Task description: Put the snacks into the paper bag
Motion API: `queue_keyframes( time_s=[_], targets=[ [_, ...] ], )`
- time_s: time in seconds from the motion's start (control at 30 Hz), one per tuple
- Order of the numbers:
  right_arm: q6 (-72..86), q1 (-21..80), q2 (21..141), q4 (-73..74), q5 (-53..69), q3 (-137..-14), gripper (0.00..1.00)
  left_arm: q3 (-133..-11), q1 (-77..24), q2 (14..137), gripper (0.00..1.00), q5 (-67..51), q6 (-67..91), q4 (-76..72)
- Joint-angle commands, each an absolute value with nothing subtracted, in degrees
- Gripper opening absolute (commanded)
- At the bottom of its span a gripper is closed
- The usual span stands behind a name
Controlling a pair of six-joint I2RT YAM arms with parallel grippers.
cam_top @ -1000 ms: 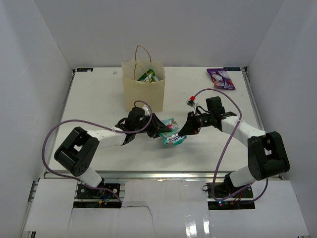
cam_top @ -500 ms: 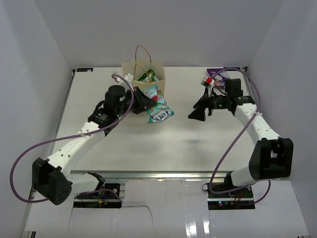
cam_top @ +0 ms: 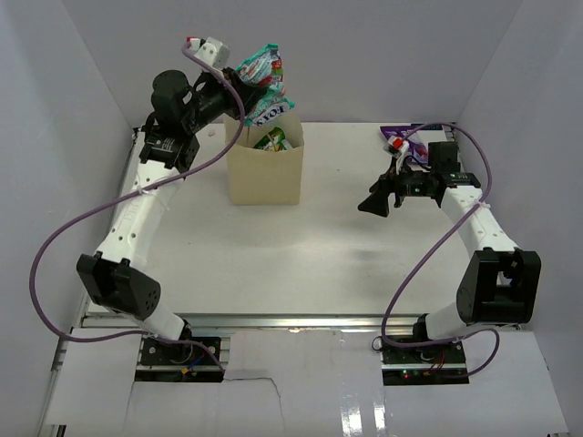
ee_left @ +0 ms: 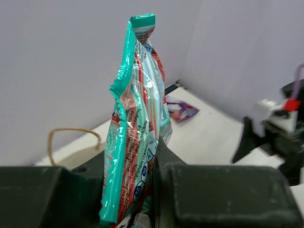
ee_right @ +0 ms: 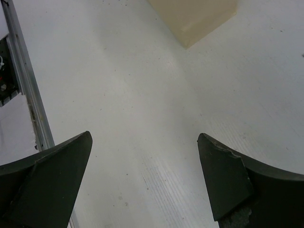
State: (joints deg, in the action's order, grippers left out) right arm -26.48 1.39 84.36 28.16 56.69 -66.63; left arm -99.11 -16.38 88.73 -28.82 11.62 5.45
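Note:
The pouch [cam_top: 265, 80] still stands upright, so next my left gripper sinks, tips its fingers down over the bag's opening below and releases the pouch.
My left gripper [cam_top: 246, 93] is raised over the mouth of the tan paper bag [cam_top: 264, 175] and is shut on a teal-green pouch [cam_top: 265, 80]. In the left wrist view the pouch [ee_left: 140, 114] stands upright, pinched between the jaws of the left gripper [ee_left: 142, 190]. A green-yellow packet [cam_top: 276, 138] shows inside the bag. A purple-white packet [cam_top: 408, 138] lies at the back right, partly behind a cable. My right gripper [cam_top: 373, 203] hovers right of the bag, open and holding nothing. The right wrist view shows the right gripper [ee_right: 145, 142] above bare table.
One brown loop handle [ee_left: 71, 135] of the bag shows in the left wrist view. The bag's lower corner [ee_right: 199, 19] sits ahead of the right gripper. A metal rail [ee_right: 23, 95] marks the table's near edge. White walls close in on three sides.
The left arm has carried the teal-green pouch from mid-table up above the bag. The right gripper let go of it, opened wide and drew back to the right.

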Motion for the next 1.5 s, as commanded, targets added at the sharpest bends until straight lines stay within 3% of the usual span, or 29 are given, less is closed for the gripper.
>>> queue_keyframes(
  time_s=[0.0, 0.2, 0.53, 0.9, 1.17, 1.47],
  targets=[
    [-28.47, 0.70, 84.11, 28.74, 56.34, -68.99, 0.98, -101.43, -14.50, 90.96, 0.09, -34.18, -7.07, 0.01],
    [-29.53, -2.90, 84.11, 29.00, 55.81, -69.35, 0.98, -101.51, -12.48, 95.27, 0.06, -39.17, -10.72, -7.81],
    [-30.41, -3.96, 85.16, 29.00, 55.46, -69.08, 0.98, -97.47, -10.38, 95.36, 0.08, -47.19, -12.04, -8.79],
    [-30.32, -4.04, 85.69, 29.00, 55.64, -68.56, 0.98, -95.54, -8.00, 93.96, 0.35, -55.70, -17.21, -8.88],
    [-30.41, -4.04, 85.78, 28.74, 55.81, -67.94, 0.98, -97.56, -7.65, 94.92, 0.40, -58.62, -25.31, -4.49],
    [-30.06, -4.04, 86.13, 28.83, 55.81, -67.85, 0.98, -97.91, -7.73, 97.03, 0.46, -57.48, -22.85, -8.26]
  ],
)
